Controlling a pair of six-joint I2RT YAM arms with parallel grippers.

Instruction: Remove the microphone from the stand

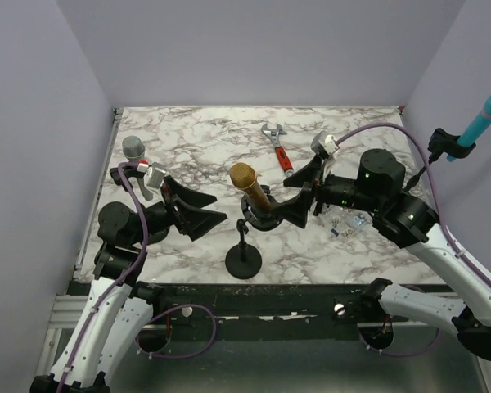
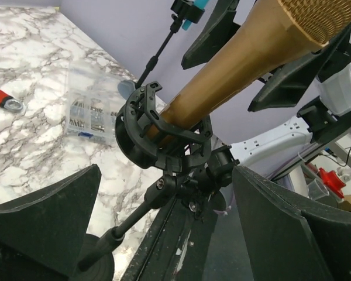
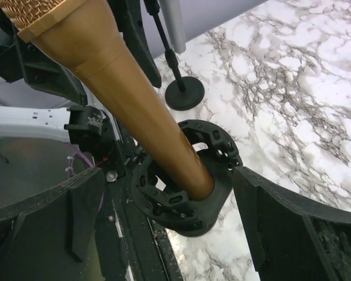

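Observation:
I will next turn my right gripper to match the tilt and come around the microphone's bare body (image 1: pixel 257 195) (image 3: pixel 154 130), which is to the gripper's left in the top view.
A gold microphone (image 1: pixel 250 187) sits tilted in the black ring mount (image 1: pixel 258 217) of a small desk stand, whose round base (image 1: pixel 243 264) rests near the table's front edge. My left gripper (image 1: pixel 221 217) is open just left of the stand. In the left wrist view, the gripper (image 2: pixel 167 170) frames the mount's joint (image 2: pixel 164 187), with the microphone (image 2: pixel 245 64) above. My right gripper (image 1: pixel 280 201) is open on the other side. In the right wrist view, its fingers (image 3: pixel 269 216) flank the mount (image 3: pixel 181 205) and microphone (image 3: pixel 134 99) without touching.
A grey microphone (image 1: pixel 133 147) on a second stand is at the far left. A red-handled wrench (image 1: pixel 278 147) lies at the back centre. A clear box of small parts (image 1: pixel 348 219) lies under the right arm. A teal microphone (image 1: pixel 487 115) sticks up at the right wall.

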